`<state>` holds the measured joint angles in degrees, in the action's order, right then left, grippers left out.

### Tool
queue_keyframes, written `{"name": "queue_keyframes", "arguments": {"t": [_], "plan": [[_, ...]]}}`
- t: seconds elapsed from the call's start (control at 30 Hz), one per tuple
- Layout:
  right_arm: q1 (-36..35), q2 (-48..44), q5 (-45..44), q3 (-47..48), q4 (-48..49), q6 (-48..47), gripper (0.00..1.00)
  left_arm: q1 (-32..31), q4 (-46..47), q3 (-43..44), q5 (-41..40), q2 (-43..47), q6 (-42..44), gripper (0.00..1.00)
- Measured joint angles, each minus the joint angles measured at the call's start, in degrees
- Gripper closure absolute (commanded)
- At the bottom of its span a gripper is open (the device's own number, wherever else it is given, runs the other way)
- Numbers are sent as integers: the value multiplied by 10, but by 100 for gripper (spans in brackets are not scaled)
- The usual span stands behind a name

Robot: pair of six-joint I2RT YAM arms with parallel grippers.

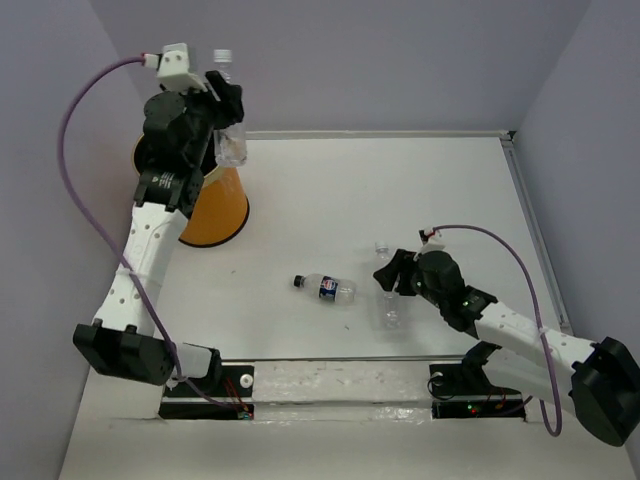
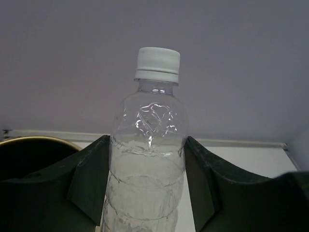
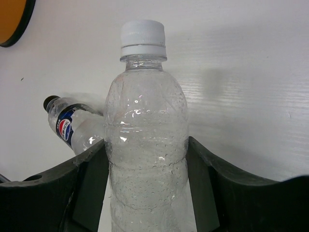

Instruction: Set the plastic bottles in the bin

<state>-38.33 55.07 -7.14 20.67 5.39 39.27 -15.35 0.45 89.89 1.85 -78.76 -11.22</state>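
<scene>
My left gripper swings to the left in its wrist view over the bin's opening (image 1: 208,160) (image 2: 34,157) next and lets go of the clear bottle.
My left gripper (image 1: 226,112) is raised over the orange-yellow bin (image 1: 218,210) and is shut on a clear bottle with a white cap (image 1: 232,145). In the left wrist view the fingers press both sides of this bottle (image 2: 149,140), with the gripper (image 2: 147,183) above the bin's rim (image 2: 36,140). My right gripper (image 1: 393,276) is shut on a second clear white-capped bottle (image 1: 389,305) low over the table. In the right wrist view this bottle (image 3: 145,140) sits between the jaws of the gripper (image 3: 147,186). A bottle with a dark blue label and black cap (image 1: 328,289) lies on the table.
The labelled bottle (image 3: 72,126) lies just left of my right gripper. The bin's edge (image 3: 12,19) shows at the far left of the right wrist view. Grey walls close the table at the back and sides.
</scene>
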Motion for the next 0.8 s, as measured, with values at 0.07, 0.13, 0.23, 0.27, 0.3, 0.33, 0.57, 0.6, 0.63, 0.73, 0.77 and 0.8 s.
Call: {"name": "queue_keyframes", "arguments": {"t": [0.07, 0.13, 0.23, 0.27, 0.3, 0.33, 0.57, 0.6, 0.63, 0.73, 0.77, 0.8], "plan": [[0, -4, 0, -2, 0, -2, 55, 47, 9, -18, -38, 27, -3, 68], [0, -5, 1, -2, 1, -5, 55, 85, 17, -35, -75, 42, -9, 68], [0, -11, 3, -2, 1, -9, 55, 132, 37, -54, -125, 39, -22, 68], [0, -15, 4, -2, 2, -10, 55, 141, 43, -57, -138, 32, -24, 67], [0, -19, 7, -2, 2, -11, 55, 150, 48, -60, -147, 23, -23, 67], [0, -21, 9, -2, 3, -12, 55, 154, 52, -60, -155, 15, -22, 66], [0, -10, 39, 4, 11, -20, 56, 167, 118, -112, -191, -46, 13, 12], [0, -8, 42, 7, 10, -20, 56, 167, 126, -127, -194, -46, 15, 12], [0, -5, 46, 14, 10, -21, 56, 167, 136, -145, -197, -45, 19, 1], [0, 6, 57, 41, 11, -24, 56, 167, 151, -180, -203, -39, 12, 1], [0, 12, 64, 58, 12, -24, 57, 167, 156, -192, -201, -33, 5, 1], [0, 20, 68, 73, 15, -25, 57, 167, 158, -203, -198, -23, -2, 1]]}}
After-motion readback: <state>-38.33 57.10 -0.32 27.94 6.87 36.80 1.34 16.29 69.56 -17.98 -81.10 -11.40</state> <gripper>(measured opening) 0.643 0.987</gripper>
